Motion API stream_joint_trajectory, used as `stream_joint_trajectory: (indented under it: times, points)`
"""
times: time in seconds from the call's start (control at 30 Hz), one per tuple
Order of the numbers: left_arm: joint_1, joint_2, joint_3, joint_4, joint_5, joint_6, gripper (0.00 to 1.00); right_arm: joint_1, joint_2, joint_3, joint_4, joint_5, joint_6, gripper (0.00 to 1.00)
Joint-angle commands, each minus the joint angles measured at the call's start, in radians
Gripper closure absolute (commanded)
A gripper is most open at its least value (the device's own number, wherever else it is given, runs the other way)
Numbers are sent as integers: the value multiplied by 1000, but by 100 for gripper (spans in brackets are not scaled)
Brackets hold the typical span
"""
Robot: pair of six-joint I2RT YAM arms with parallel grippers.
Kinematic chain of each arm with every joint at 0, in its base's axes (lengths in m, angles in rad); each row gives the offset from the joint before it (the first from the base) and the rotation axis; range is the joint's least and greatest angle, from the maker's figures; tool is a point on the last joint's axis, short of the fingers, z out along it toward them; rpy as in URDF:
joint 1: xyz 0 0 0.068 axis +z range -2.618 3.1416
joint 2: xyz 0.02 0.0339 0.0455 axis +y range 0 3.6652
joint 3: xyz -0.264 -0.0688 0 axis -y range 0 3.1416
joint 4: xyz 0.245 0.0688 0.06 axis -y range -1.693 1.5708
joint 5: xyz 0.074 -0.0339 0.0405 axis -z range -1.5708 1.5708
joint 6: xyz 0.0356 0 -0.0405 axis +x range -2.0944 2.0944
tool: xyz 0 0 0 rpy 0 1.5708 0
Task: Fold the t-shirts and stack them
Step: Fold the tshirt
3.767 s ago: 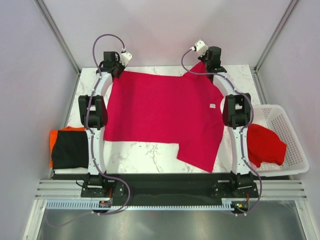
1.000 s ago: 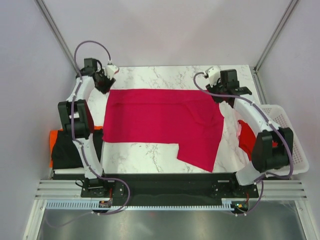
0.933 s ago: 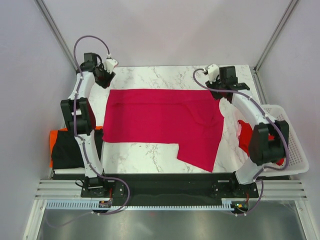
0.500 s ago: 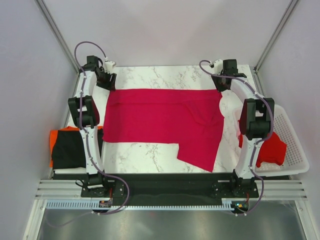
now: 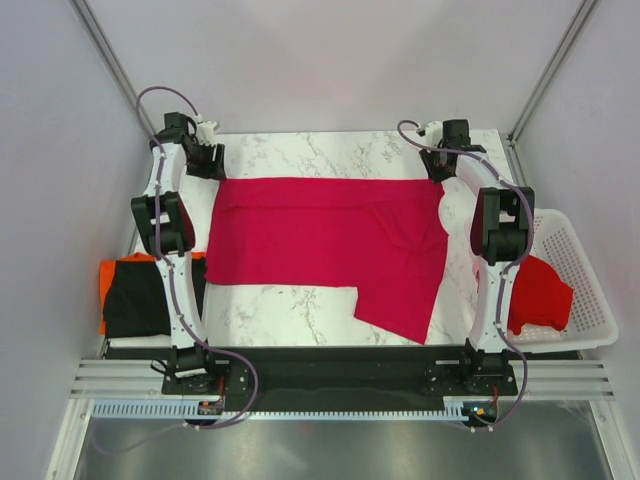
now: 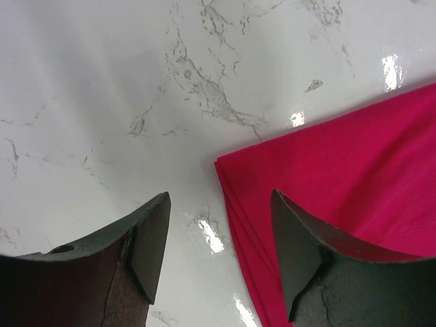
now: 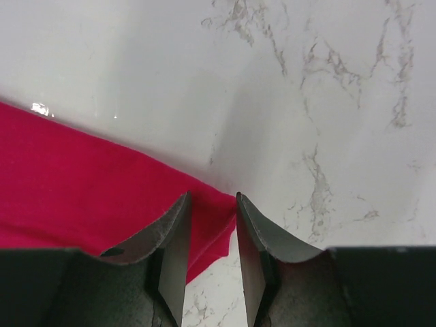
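The tip of the crimson-pink t-shirt's far corner on the basket side is between the open fingers of my right gripper, so next I should lower that gripper and close it on that corner.
A crimson-pink t-shirt (image 5: 320, 235) lies flat on the marble table (image 5: 300, 310), with a flap hanging toward the near right. My left gripper (image 5: 205, 160) hovers by the shirt's far left corner (image 6: 340, 170). Its jaws (image 6: 219, 197) stand wide open, one over bare marble and one over cloth, holding nothing. My right gripper (image 5: 440, 165) is over the far right corner (image 7: 82, 177). Its jaws (image 7: 212, 197) stand apart, and the cloth tip lies on the table below the gap. A red t-shirt (image 5: 535, 290) sits in the basket. Black (image 5: 140, 300) and orange (image 5: 112, 265) t-shirts are stacked at the left.
The white lattice basket (image 5: 585, 270) stands at the table's right edge. The stacked shirts sit beside the left arm's column at the left edge. Grey walls and metal frame posts close in the back and sides. Marble shows along the back and near the front.
The left gripper drew back off the shirt's corner and opened wider. The right arm's elbow swung in toward the table while its gripper stayed by the far right corner. The shirt's far corners were let go and settled flat.
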Motion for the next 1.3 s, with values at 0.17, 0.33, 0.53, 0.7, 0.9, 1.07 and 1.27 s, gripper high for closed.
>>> stream_joint_trajectory:
  times: [0.17,0.33,0.53,0.7,0.9,1.07,1.27]
  points:
    - [1,37,42,21,29,-44,32,-41,77,84,-16,-31,10,60]
    - [0,47,38,21,15,-33,33,-43,95,88,-17,-32,15,60]
    - [0,60,36,20,12,-29,35,-43,107,88,-19,-45,18,60]
    - [-2,73,42,20,17,-27,42,-43,124,91,-40,-95,18,72]
    - [-16,93,70,15,72,10,53,-38,135,71,-53,-115,16,95]
    - [-17,96,87,6,126,39,52,-38,136,74,-51,-104,16,95]
    - [-28,120,107,1,138,73,62,-38,140,78,-53,-103,16,96]
